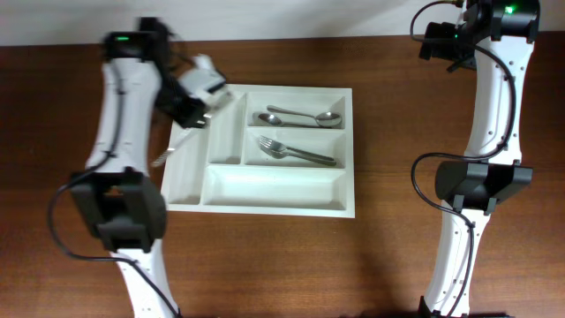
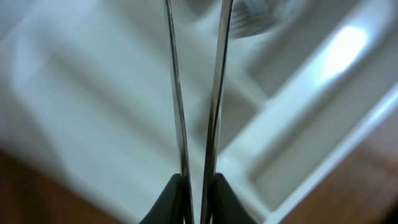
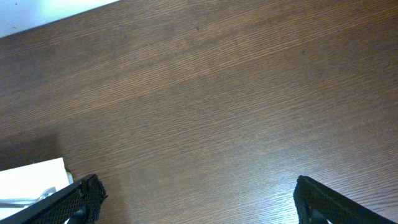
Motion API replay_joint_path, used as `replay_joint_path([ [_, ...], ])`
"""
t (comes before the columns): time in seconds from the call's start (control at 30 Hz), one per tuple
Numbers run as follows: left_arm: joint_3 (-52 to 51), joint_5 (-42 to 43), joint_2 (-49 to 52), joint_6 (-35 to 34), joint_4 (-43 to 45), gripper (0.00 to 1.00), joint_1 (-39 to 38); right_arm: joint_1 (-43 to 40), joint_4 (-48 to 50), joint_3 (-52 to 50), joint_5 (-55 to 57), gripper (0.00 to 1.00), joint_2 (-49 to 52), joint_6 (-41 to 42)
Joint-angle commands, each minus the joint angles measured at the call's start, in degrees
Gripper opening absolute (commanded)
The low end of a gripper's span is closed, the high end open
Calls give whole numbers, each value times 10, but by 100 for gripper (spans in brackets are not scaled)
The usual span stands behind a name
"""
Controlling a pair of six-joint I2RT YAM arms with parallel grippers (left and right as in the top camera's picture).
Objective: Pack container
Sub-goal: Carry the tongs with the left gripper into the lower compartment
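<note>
My left gripper goes to the right in the overhead view next, turns and lowers to release the tongs in the container's near long section (image 1: 276,189), still empty.
The container (image 1: 265,199) is a white cutlery tray at the table's middle. Two spoons (image 1: 300,117) lie in its top long compartment and forks (image 1: 296,152) in the middle one. My left gripper (image 1: 190,104) hangs over the tray's left narrow compartments, shut on thin metal tongs that slant down toward the tray's left edge. In the left wrist view the jaws (image 2: 198,186) pinch both metal arms of the tongs side by side above the blurred tray (image 2: 323,124). My right gripper (image 3: 199,199) is open and empty over bare wood, far right of the tray.
The table is dark brown wood (image 1: 397,132). A corner of the white tray (image 3: 31,177) shows at the lower left of the right wrist view. The right arm (image 1: 494,97) stands along the right side. A pale wall edge runs along the back.
</note>
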Motion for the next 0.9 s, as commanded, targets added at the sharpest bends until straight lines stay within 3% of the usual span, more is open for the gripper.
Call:
replay_joint_path([
  [0.0,11,16,-7,57,-13,2,-57,3,0,5,2,99,-9,9],
  [0.2,10,17,-5,152,-42,2,-149,3,0,5,2,99,-9,9],
  [0.33,-1,14,-3,180,-56,2,-191,3,0,5,2,99,-9,8],
  [0.87,-198,13,-3,211,5,2,-206,3,0,5,2,99,-9,9],
])
